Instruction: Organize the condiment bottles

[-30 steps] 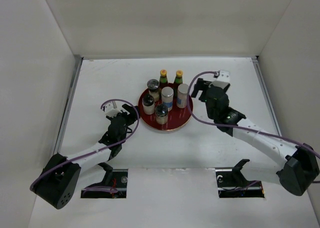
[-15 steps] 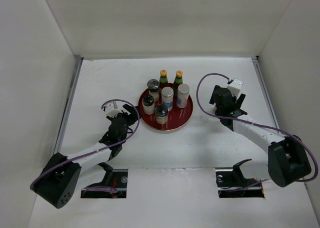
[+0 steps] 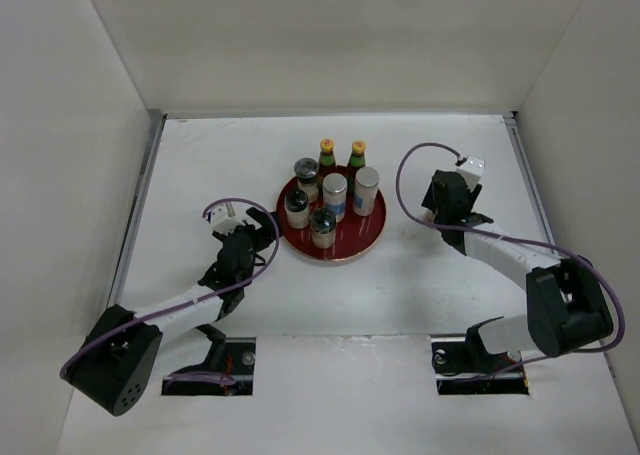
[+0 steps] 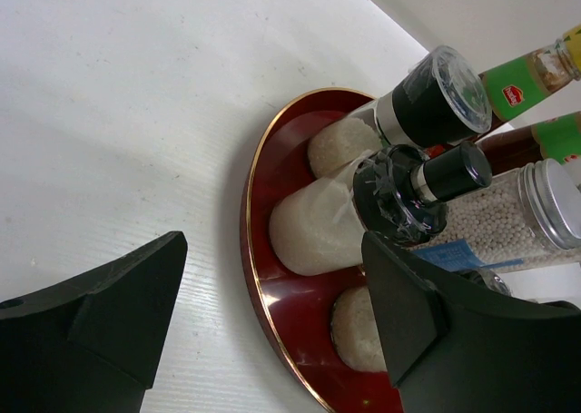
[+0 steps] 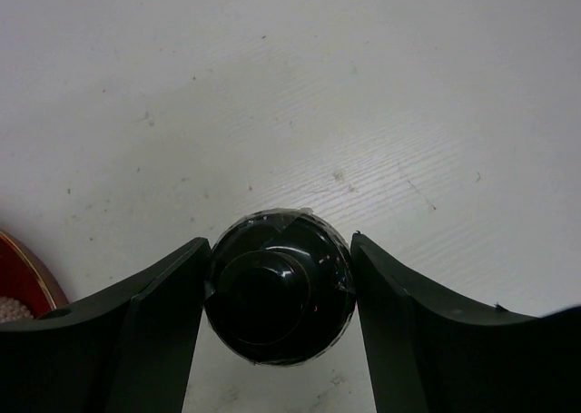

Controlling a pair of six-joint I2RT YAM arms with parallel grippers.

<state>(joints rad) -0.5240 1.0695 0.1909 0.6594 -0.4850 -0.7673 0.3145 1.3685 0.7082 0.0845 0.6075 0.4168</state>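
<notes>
The tray's bare near spot is to the left of my right gripper in the top view, so next that gripper will carry the jar up, over the tray's rim and down onto that spot.
Several condiment bottles stand on the round dark-red tray [image 3: 345, 247]: shaker jars with silver lids [image 3: 335, 186] and black lids [image 3: 305, 169]. Two slim red sauce bottles [image 3: 327, 155] with green necks stand at its far edge. My left gripper [image 3: 255, 231] is open and empty at the tray's left rim; in the left wrist view its fingers [image 4: 109, 295] straddle the rim [image 4: 250, 250]. My right gripper [image 3: 452, 200] points down on the table right of the tray. It is shut on a black-lidded jar [image 5: 277, 286], which is hidden under it in the top view.
White walls enclose the table on the left, back and right. The tray's edge shows at the lower left of the right wrist view [image 5: 27, 272]. Purple cables loop off both wrists.
My right gripper has moved from the tray's right edge out to the right and now holds the black-lidded jar. The left arm and the bottles on the tray have not moved.
</notes>
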